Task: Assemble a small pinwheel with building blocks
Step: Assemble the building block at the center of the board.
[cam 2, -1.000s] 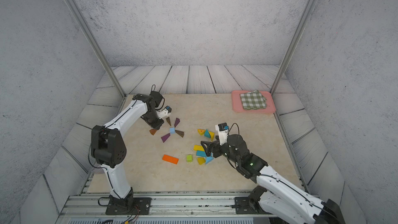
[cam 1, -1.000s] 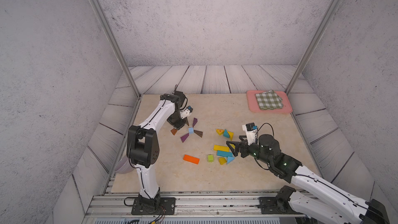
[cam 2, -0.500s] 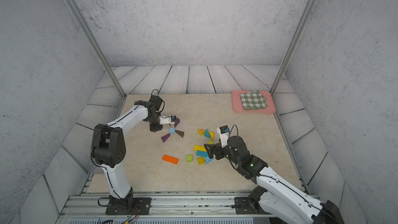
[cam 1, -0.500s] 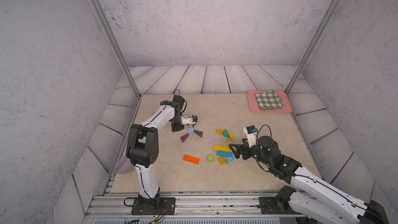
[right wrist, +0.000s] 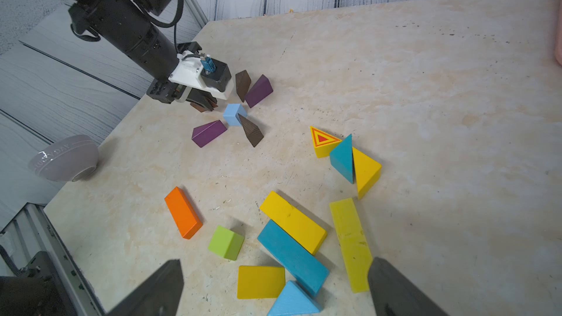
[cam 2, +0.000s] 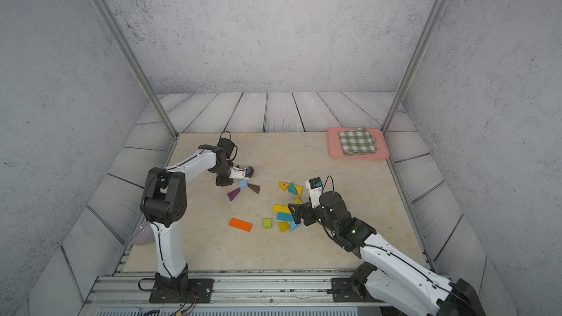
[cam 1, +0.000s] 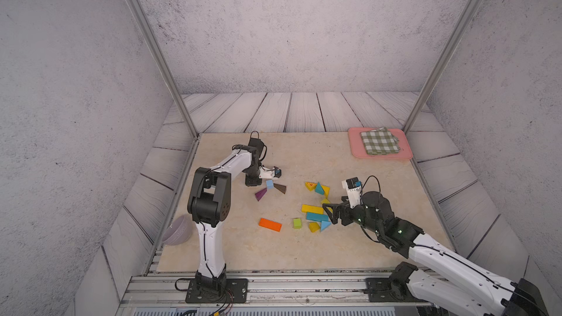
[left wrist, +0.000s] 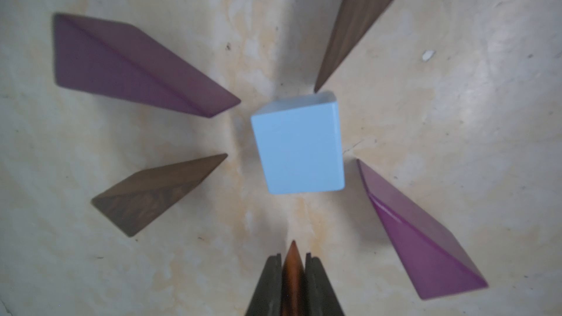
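I will next move my left gripper toward the light-blue cube's bare side [cam 1: 267,184] [left wrist: 304,190] and let go of the brown wedge. That side of the cube lies ahead of the gripper's fingers, across a gap.
A light-blue cube [left wrist: 298,147] [cam 1: 269,184] stands on the table with purple wedges [left wrist: 130,65] [left wrist: 419,238] and brown wedges [left wrist: 362,16] [left wrist: 152,193] fanned around it. My left gripper [left wrist: 293,264] [cam 1: 253,181] is low on the cube's left, shut on another brown wedge [left wrist: 293,269] whose tip points at the cube. My right gripper [right wrist: 275,264] [cam 1: 330,214] hangs open over loose building blocks: a teal bar [right wrist: 292,258], yellow bars [right wrist: 292,221] [right wrist: 351,243], a blue triangle [right wrist: 293,300] and a green cube [right wrist: 226,243]. It touches none of them.
An orange bar [cam 1: 270,224] lies alone near the front. Yellow and teal triangles [cam 1: 317,188] sit to the right of the pinwheel. A pink tray [cam 1: 354,147] with a green-checked cloth [cam 1: 379,141] is at the back right. A lilac bowl [cam 1: 178,234] stands on the table at its left edge.
My left gripper has turned and come down beside the light-blue cube with the brown wedge in its jaws. The right arm has barely moved.
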Robot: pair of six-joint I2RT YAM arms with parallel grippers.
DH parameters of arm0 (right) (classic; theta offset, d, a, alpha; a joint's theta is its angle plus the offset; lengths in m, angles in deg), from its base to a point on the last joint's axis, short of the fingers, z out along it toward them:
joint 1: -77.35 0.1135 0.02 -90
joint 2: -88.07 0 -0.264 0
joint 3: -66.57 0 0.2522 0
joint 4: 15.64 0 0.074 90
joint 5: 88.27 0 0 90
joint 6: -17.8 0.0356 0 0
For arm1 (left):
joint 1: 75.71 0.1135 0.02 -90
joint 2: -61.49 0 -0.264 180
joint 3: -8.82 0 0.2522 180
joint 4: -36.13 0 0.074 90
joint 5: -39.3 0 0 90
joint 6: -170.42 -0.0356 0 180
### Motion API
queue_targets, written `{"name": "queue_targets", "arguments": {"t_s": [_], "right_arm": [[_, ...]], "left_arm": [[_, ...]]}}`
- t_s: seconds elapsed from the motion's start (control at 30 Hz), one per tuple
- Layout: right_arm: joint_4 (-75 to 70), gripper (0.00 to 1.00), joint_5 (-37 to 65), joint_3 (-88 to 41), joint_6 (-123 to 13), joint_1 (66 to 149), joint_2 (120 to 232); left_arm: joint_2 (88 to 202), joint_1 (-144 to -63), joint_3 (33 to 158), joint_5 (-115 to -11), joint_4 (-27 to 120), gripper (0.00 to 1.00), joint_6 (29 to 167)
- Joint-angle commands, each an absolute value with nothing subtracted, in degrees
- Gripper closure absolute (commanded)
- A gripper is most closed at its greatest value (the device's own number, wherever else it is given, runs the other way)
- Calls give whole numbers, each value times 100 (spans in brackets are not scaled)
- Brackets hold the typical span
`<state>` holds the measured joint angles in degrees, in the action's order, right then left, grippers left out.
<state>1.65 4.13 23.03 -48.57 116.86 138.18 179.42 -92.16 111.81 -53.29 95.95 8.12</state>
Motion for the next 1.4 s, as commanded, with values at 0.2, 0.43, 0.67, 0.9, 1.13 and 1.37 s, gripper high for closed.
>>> {"name": "queue_targets", "arguments": {"t_s": [0.2, 0.43, 0.67, 0.9, 1.13, 1.37], "right_arm": [[120, 1, 296, 2346, -4862, 11646, 13860], [122, 1, 301, 2372, -4873, 11638, 13861], [128, 1, 296, 2390, -4893, 11629, 13835], [94, 1, 309, 2415, -4874, 11611, 13859], [93, 1, 313, 2425, -4873, 11600, 13852], [96, 1, 323, 2425, -4865, 11594, 13817]], "left_arm": [[18322, -9396, 11460, -5211, 9805, 100, 616], [18451, -9486, 11599, -5070, 9794, 100, 620], [18546, -9533, 11729, -5061, 9968, 100, 592], [18515, -9557, 11704, -5042, 9920, 98, 692], [18487, -9557, 11752, -5096, 9966, 87, 785], [18493, -9557, 11733, -5068, 9962, 78, 818]]}}
